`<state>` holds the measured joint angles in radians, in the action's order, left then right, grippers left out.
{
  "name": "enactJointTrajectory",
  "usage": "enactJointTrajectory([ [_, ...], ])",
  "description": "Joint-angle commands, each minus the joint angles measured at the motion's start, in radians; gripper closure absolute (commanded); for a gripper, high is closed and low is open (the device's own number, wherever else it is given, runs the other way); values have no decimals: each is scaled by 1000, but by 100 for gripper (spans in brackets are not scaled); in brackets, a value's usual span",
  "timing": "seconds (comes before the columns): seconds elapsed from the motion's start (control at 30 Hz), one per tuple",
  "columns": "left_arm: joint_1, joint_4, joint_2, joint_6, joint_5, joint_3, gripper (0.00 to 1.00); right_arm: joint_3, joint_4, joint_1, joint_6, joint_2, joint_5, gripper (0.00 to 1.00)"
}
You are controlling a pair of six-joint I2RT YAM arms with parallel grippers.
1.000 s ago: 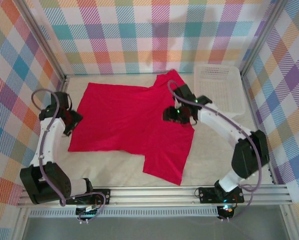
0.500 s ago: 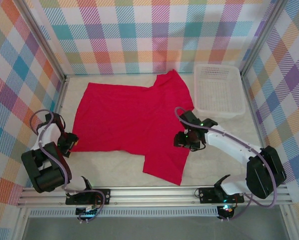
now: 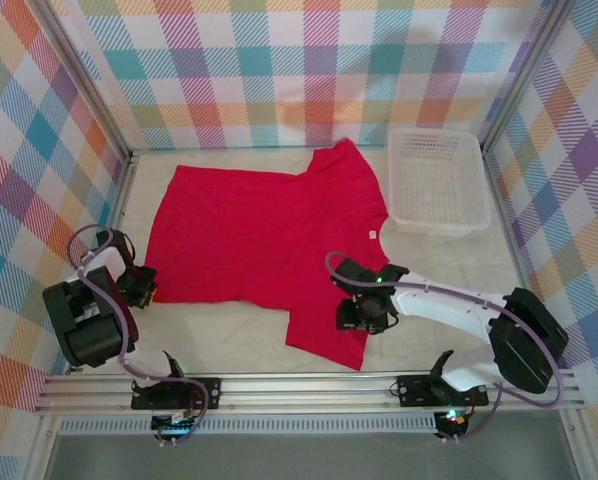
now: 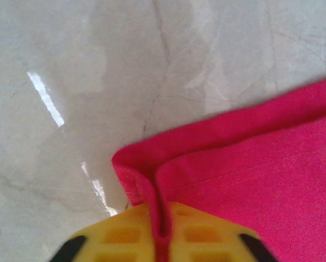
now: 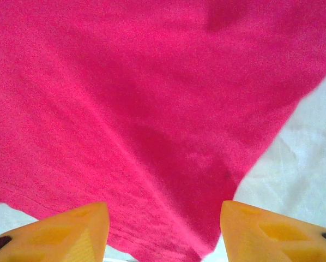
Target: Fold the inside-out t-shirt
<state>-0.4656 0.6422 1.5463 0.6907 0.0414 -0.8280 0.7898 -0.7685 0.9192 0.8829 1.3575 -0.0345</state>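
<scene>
The near sleeve's pointed corner (image 3: 358, 366) (image 5: 202, 254) is below my right gripper and back toward the near bar, so the gripper should next move back and lower its open fingers onto that corner.
The inside-out t-shirt (image 3: 269, 240) lies spread flat on the pale table, crimson, with a small white tag (image 3: 372, 236) at the neckline on its right side. My left gripper (image 3: 145, 289) sits at the shirt's near left corner. In the left wrist view its yellow fingers (image 4: 206, 234) are shut on a pinched ridge of the red hem (image 4: 136, 174). My right gripper (image 3: 364, 316) hovers over the near sleeve. Its yellow fingertips (image 5: 76, 229) stand wide apart above the red fabric (image 5: 152, 98), and nothing is between them.
A white lattice basket (image 3: 437, 180) stands at the back right, beside the shirt's far sleeve. Metal frame rails and plaid walls close in the table on all sides. Bare table (image 3: 449, 270) lies right of the shirt.
The left gripper came down to the shirt's near left corner and closed on the hem. The right arm drew back toward the near edge, from the shirt's middle to the near sleeve.
</scene>
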Motion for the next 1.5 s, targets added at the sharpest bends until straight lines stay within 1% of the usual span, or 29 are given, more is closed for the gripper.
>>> enactJointTrajectory([
  [0.0, -22, -13, -51, 2, 20, 25, 95, -36, -46, 48, 101, -34, -6, 43],
  [0.07, -22, -12, -96, 6, 27, 36, 100, -54, -51, 88, 134, -30, 1, 43],
  [0.2, -21, -6, -194, 13, 40, 55, 100, -98, -45, 137, 190, -21, 10, 43],
  [0.33, -21, 31, -280, 11, 23, 49, 100, -125, -49, 173, 236, -43, 15, 43],
  [0.47, -21, 54, -349, 13, 5, 47, 100, -161, 19, 198, 262, -41, 51, 41],
  [0.53, -21, 63, -359, 14, 2, 45, 100, -170, 63, 198, 264, -19, 65, 40],
  [0.6, -21, 74, -357, 15, 17, 36, 100, -173, 106, 198, 267, 11, 68, 42],
  [0.63, -21, 81, -353, 14, 30, 29, 100, -175, 119, 198, 270, 28, 61, 45],
  [0.7, -21, 87, -348, 13, 52, 17, 100, -166, 121, 198, 279, 56, 36, 54],
  [0.8, -21, 105, -353, 7, 49, 1, 100, -146, 113, 198, 283, 72, 2, 66],
  [0.83, -21, 110, -359, 6, 48, -2, 100, -131, 101, 198, 283, 71, -11, 73],
  [0.9, -21, 122, -370, 5, 50, -11, 100, -91, 57, 197, 264, 62, -43, 83],
  [1.0, -21, 139, -401, 8, 63, -34, 100, 16, -49, 192, 220, 39, -127, 98],
  [1.07, -21, 160, -424, 7, 65, -56, 100, 100, -133, 179, 185, 20, -190, 100],
  [1.2, -21, 193, -465, 3, 68, -93, 100, 203, -219, 126, 127, -45, -255, 100],
  [1.33, -21, 215, -495, -8, 63, -104, 100, 216, -231, 82, 99, -125, -275, 100],
  [1.47, -21, 217, -504, -17, 61, -96, 100, 194, -229, 65, 102, -155, -265, 100],
])
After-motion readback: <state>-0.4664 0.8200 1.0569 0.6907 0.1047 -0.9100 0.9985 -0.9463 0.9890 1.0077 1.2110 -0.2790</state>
